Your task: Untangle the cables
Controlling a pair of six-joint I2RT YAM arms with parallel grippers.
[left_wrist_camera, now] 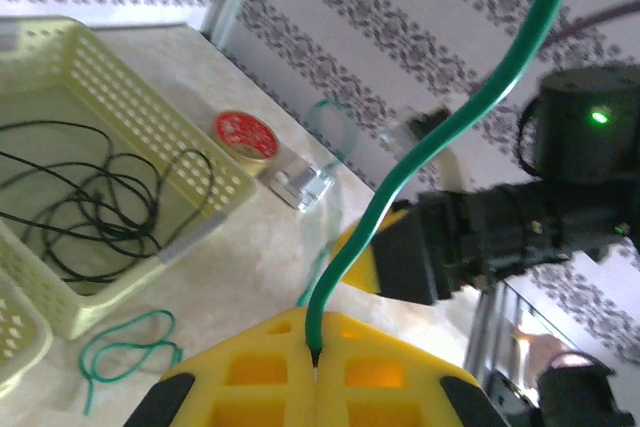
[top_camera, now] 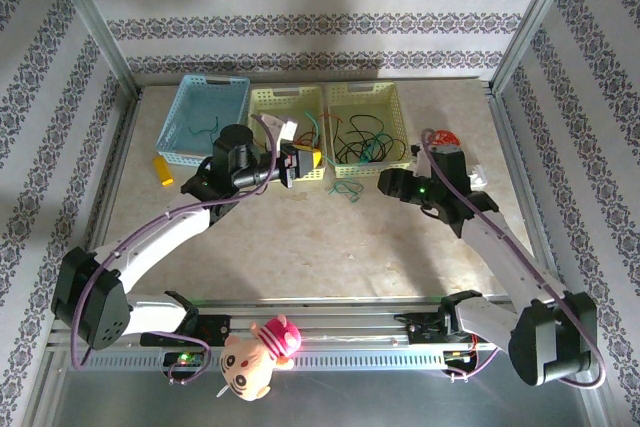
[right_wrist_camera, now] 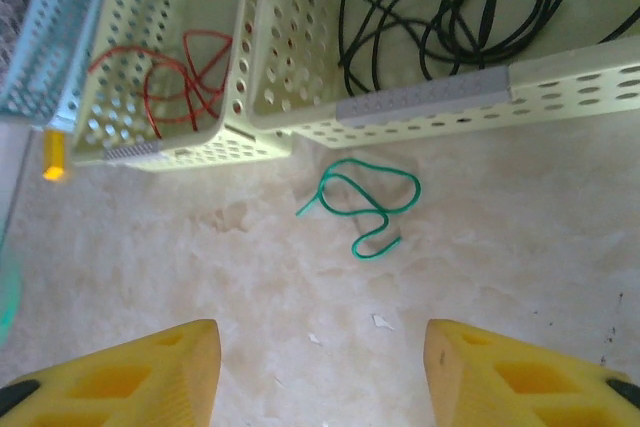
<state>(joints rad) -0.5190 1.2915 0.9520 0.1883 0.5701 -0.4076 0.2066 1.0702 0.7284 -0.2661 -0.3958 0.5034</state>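
I will next swing my left gripper over the blue basket (top_camera: pixel 203 117), which stands across the middle yellow basket (top_camera: pixel 262 105) from it, and let go of the green cable where another already lies.
My left gripper (left_wrist_camera: pixel 318 372) is shut on a green cable (left_wrist_camera: pixel 452 125) that rises from between its yellow fingers, up and to the right. In the top view this gripper (top_camera: pixel 303 160) hovers at the front of the middle yellow basket (top_camera: pixel 262 105). A second green cable (right_wrist_camera: pixel 366 205) lies looped on the table in front of the baskets. My right gripper (right_wrist_camera: pixel 320 372) is open just short of that loop, with nothing between its fingers. Red cables (right_wrist_camera: pixel 178 72) lie in the middle basket, and black cables (right_wrist_camera: pixel 450 12) in the right yellow basket (right_wrist_camera: pixel 560 82).
A blue basket (top_camera: pixel 188 137) stands at the back left, with a small yellow block (top_camera: pixel 161 170) beside it. A red spool (left_wrist_camera: pixel 245 134) and a clear plastic piece (left_wrist_camera: pixel 300 183) sit right of the baskets. A plush toy (top_camera: pixel 258 357) hangs at the near rail.
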